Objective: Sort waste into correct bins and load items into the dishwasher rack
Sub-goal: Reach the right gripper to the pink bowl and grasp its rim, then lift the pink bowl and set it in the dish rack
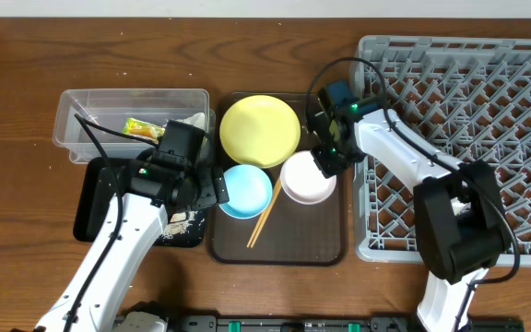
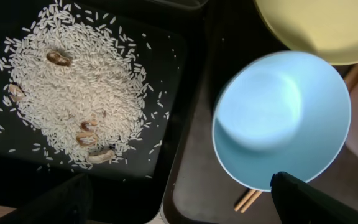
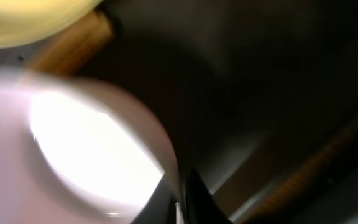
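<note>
I should first lift the pink bowl (image 1: 307, 180) outward with my right gripper to get over the rack's far corner (image 1: 395, 73), which is empty beside the brown tray. Then I should tilt the bowl and lower it in.
My right gripper (image 1: 324, 166) is shut on the right rim of the pink bowl (image 1: 307, 180), which sits on the brown tray; the rim runs between my fingers in the right wrist view (image 3: 180, 202). My left gripper (image 1: 206, 189) is open and empty, straddling the edge between the black tray (image 1: 95, 198) and the light-blue bowl (image 1: 245, 191). The left wrist view shows my open fingers (image 2: 179, 208), rice scraps (image 2: 73, 87) piled in the black tray (image 2: 166, 50), the light-blue bowl (image 2: 281, 118) and the chopstick tips (image 2: 248, 200). The yellow-green plate (image 1: 260, 129) and chopsticks (image 1: 265, 214) lie on the brown tray. The snack wrapper (image 1: 142, 127) lies in the clear tub (image 1: 90, 101). The cup is out of view.
The brown serving tray (image 1: 284, 251) sits in the middle, between the bins and the grey dishwasher rack (image 1: 487, 138) on the right. The right arm reaches over the rack's left edge. A black cable (image 1: 100, 134) crosses the clear tub.
</note>
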### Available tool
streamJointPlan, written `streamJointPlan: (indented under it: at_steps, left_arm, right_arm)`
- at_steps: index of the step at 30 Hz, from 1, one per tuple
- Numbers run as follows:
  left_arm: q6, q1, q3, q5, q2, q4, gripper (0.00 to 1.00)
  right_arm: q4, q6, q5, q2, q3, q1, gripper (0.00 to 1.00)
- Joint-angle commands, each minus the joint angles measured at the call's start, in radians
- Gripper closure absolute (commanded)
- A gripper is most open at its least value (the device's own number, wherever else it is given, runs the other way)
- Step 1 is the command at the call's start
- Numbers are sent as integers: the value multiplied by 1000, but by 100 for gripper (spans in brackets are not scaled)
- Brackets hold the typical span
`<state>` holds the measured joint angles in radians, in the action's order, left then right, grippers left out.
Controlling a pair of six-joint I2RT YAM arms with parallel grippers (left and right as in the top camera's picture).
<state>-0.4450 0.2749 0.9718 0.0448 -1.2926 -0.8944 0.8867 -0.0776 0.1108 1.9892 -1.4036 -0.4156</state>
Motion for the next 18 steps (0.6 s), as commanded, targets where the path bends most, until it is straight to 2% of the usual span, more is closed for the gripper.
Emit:
streamJointPlan:
  at_steps: [1, 10, 14, 18]
  left_arm:
    - [-2, -3, -13, -24, 4, -6, 6]
    - [-2, -3, -13, -24, 4, -6, 6]
    - [-2, -3, -13, -24, 4, -2, 6]
    - [-2, -3, -13, -24, 4, -2, 6]
  right_arm:
    - [4, 26, -117, -87, -63, 11, 99]
    - [-53, 48, -373, -307, -143, 80, 99]
    - [-159, 89, -655, -362, -143, 121, 99]
    - [-300, 88, -927, -344, -142, 160, 99]
